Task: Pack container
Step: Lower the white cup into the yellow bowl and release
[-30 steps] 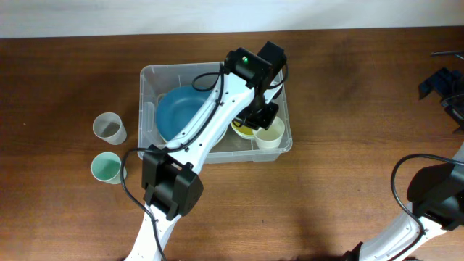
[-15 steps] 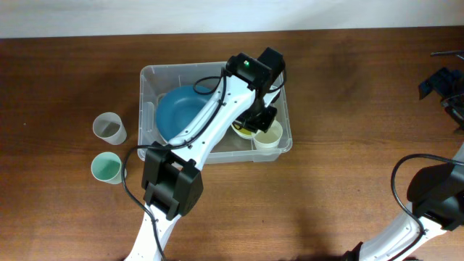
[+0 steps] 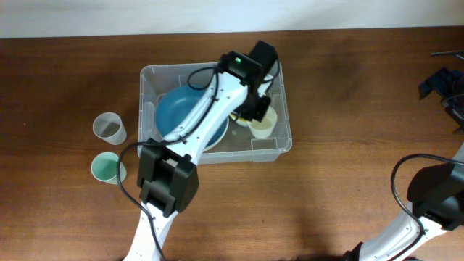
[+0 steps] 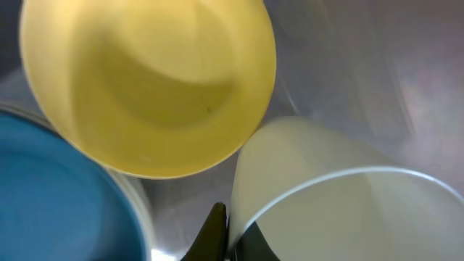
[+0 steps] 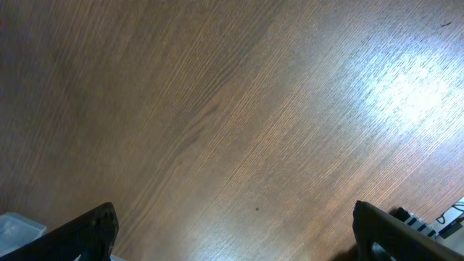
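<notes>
The robot's left gripper will lower the cream cup and shift it toward the blue bowl first, to get the cup onto the bottom of the bin beside the blue bowl.
The container (image 3: 151, 81) is a clear plastic bin at the table's middle. Inside lie a blue bowl (image 3: 177, 112), a yellow bowl (image 3: 238, 118) and a cream cup (image 3: 263, 125). My left gripper (image 3: 255, 110) reaches into the bin's right half. In the left wrist view it (image 4: 230, 239) is shut on the cream cup's (image 4: 326, 196) wall at the rim, next to the yellow bowl (image 4: 145, 80) and blue bowl (image 4: 51, 210). My right gripper (image 5: 235, 232) is open and empty over bare wood, far right in the overhead view (image 3: 442, 83).
A grey cup (image 3: 109, 127) and a teal cup (image 3: 106, 168) stand upright on the table to the left of the bin. The bin's clear wall (image 4: 348, 72) is close beyond the cream cup.
My left gripper has shifted the cream cup a little toward the back and left inside the bin, closer to the yellow bowl. The right arm has not moved.
</notes>
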You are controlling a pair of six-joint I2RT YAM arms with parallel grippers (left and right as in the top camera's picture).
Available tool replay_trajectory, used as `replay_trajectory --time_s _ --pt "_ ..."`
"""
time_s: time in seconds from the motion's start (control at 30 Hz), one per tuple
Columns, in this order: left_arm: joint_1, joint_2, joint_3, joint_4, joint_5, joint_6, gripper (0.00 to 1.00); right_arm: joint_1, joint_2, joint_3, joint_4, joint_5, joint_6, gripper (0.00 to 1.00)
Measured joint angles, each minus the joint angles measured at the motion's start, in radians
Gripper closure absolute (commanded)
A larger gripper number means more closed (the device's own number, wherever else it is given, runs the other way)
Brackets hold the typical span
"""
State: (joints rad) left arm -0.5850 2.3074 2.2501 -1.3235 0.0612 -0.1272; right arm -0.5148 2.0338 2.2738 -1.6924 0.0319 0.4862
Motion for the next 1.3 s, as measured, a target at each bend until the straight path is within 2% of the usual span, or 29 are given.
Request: replay_trajectory --time_s 0.3,0.77,1.03,1.17,1.2,1.23,1.3 --pt "0.06 0.0 0.0 -0.023 -0.018 0.0 0.99 0.0 0.0 0.0 0.0 0.0 0.0 0.01" --pt "0.037 0.0 -0.001 0.0 -0.021 0.0 0.96 0.0 0.0 0.0 0.0 0.0 0.0 0.01" --pt "0.037 0.0 -0.059 0.046 -0.035 0.0 0.95 0.0 0.0 0.0 0.0 0.0 0.0 0.01" --pt "0.037 0.0 -0.081 0.053 -0.044 0.001 0.88 0.0 0.0 0.0 0.0 0.0 0.0 0.01" --pt "0.037 0.0 -0.081 0.052 -0.044 0.002 0.81 0.0 0.0 0.0 0.0 0.0 0.0 0.01" --pt "0.037 0.0 -0.081 0.053 -0.045 0.005 0.78 0.0 0.0 0.0 0.0 0.0 0.0 0.01" --pt "0.037 0.0 -0.081 0.053 -0.046 0.003 0.77 0.0 0.0 0.0 0.0 0.0 -0.001 0.01"
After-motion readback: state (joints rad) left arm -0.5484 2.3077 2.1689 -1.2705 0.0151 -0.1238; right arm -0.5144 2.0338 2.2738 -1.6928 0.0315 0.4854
